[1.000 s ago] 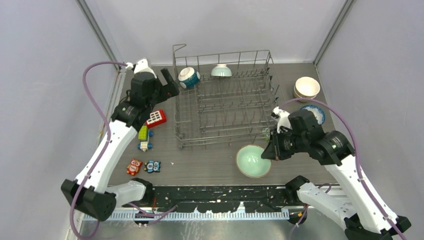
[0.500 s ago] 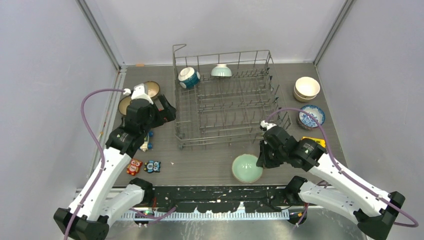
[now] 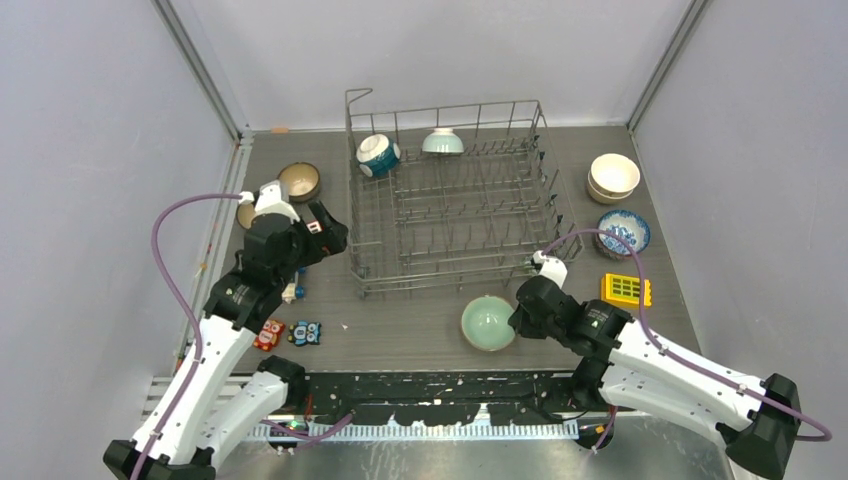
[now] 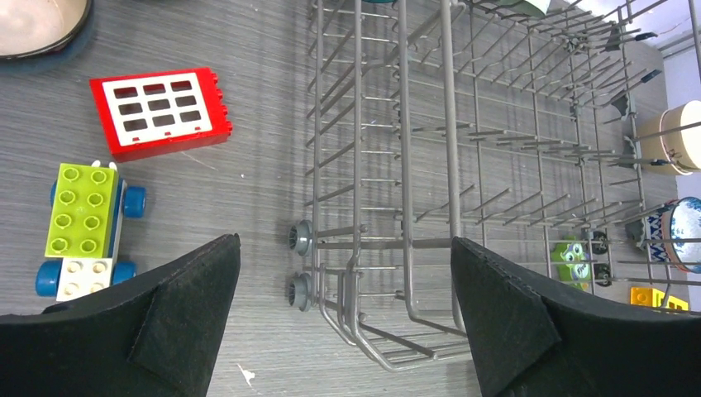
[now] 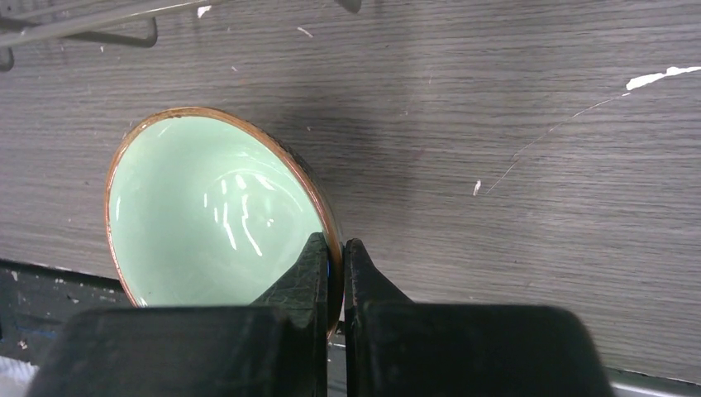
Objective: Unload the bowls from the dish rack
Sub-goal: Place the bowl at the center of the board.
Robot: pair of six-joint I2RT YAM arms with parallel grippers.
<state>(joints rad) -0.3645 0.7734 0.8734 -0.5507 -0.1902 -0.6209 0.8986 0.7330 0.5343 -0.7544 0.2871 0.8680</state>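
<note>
I will next use my right gripper to carry the mint green bowl (image 3: 487,323) down onto the table in front of the rack (image 3: 450,205), where the table around it is empty.
The grey wire dish rack (image 3: 450,205) stands mid-table. A blue-and-white bowl (image 3: 378,154) and a pale mint bowl (image 3: 442,142) sit on edge in its far row. My right gripper (image 3: 516,319) is shut on the rim of a mint green bowl (image 3: 487,323) with a brown edge, low over the table in front of the rack. In the right wrist view one finger is inside the bowl (image 5: 211,207) and one outside, at the gripper (image 5: 335,256). My left gripper (image 3: 326,226) is open and empty by the rack's left side (image 4: 397,165).
A brown bowl (image 3: 299,181) and a half-hidden bowl (image 3: 244,212) sit left of the rack. Stacked cream bowls (image 3: 613,175) and a blue-and-white bowl (image 3: 623,232) sit right of it. Toys include a yellow block (image 3: 626,289), a red block (image 4: 160,112) and a green car (image 4: 87,219).
My right arm has lowered the mint green bowl in front of the rack. My left arm has pulled back, empty, from the rack's far left corner along its left side.
</note>
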